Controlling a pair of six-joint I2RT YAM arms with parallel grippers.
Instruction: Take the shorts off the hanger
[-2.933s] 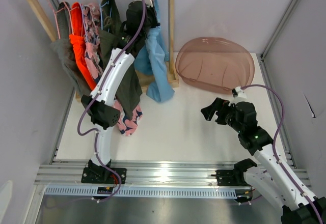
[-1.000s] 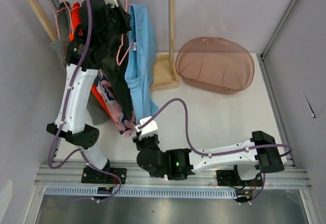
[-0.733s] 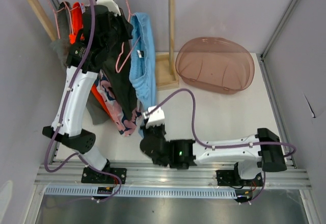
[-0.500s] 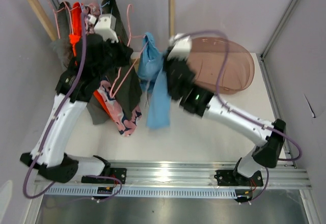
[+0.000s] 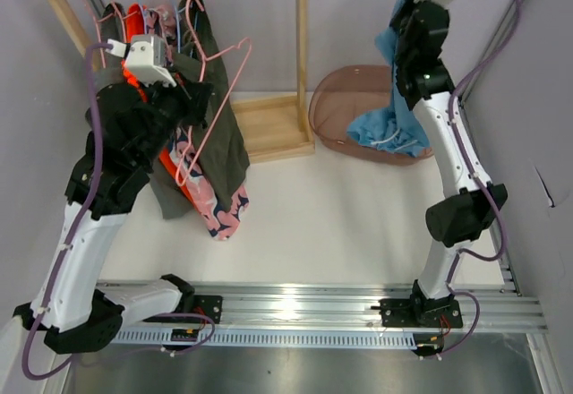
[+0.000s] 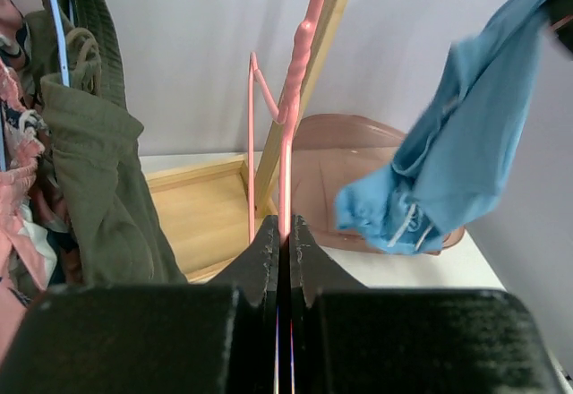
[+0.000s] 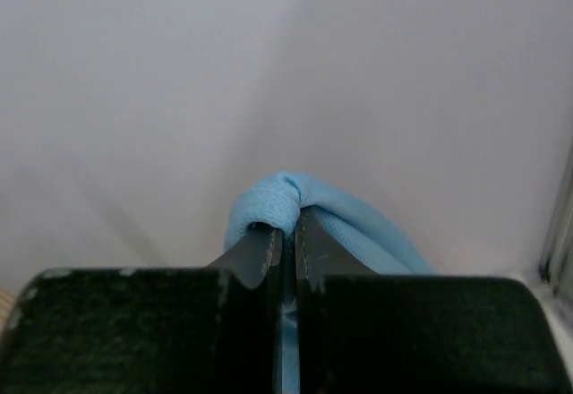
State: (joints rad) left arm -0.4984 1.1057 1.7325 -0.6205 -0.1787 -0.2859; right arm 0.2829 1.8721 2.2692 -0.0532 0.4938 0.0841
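My left gripper will next take the bare hanger (image 5: 218,98) to the bar's empty part and let go, as that part lies outward and to its right in the top view.
Light blue shorts (image 5: 387,127) hang from my raised right gripper (image 5: 400,40), which is shut on a fold of them (image 7: 269,201); their lower end hangs over the pink bin (image 5: 345,98). My left gripper (image 5: 204,92) is shut on a bare pink hanger (image 5: 218,98), held off the rail and tilted in front of the rack. The left wrist view shows the hanger wire (image 6: 288,143) pinched between the jaws and the blue shorts (image 6: 457,152) at the right. Dark olive (image 5: 228,148), floral (image 5: 219,210), orange (image 5: 134,27) and grey (image 5: 166,199) shorts hang on the rack.
The wooden rack (image 5: 302,54) stands at the back left on a wooden base (image 5: 273,130). The translucent pink bin sits at the back right, next to the right wall. White tabletop (image 5: 340,215) lies in front, with a metal rail (image 5: 286,309) at the near edge.
My right arm swung from the near table up and to the back right, pulling the blue shorts off the pink hanger and over the bin. My left gripper brought the bare hanger up off the rail.
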